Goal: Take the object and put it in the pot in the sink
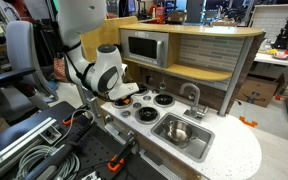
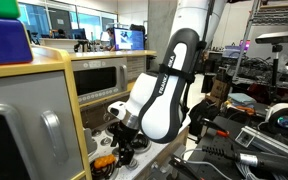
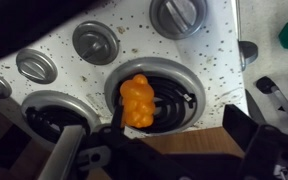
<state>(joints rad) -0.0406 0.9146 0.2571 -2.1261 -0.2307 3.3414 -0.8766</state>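
I will bring my gripper left in the wrist view and lower it around the orange object [image 2: 105, 161], because it is below and close to one dark finger.
An orange, lumpy toy object [image 3: 137, 100] lies on a black coil burner [image 3: 169, 92] of the toy kitchen's white speckled countertop. My gripper [image 3: 179, 140] is open just above the burner. The object is close to one dark finger and well away from the other. In an exterior view my gripper [image 1: 122, 97] hangs low over the stove end of the counter. The small shiny silver pot [image 1: 177, 131] stands inside the silver sink [image 1: 200, 144], beside the stove and apart from my gripper. The grey faucet [image 1: 192, 97] curves over the sink. In an exterior view my arm hides the counter and my gripper [image 2: 124, 141] is partly seen.
Several silver round knobs [image 3: 95, 42] sit on the counter behind the burner. More black burners [image 1: 164, 99] lie between my gripper and the sink. A toy microwave [image 1: 144, 47] and wooden shelf stand over the counter. Cables and clamps [image 1: 44, 150] lie on the table in front.
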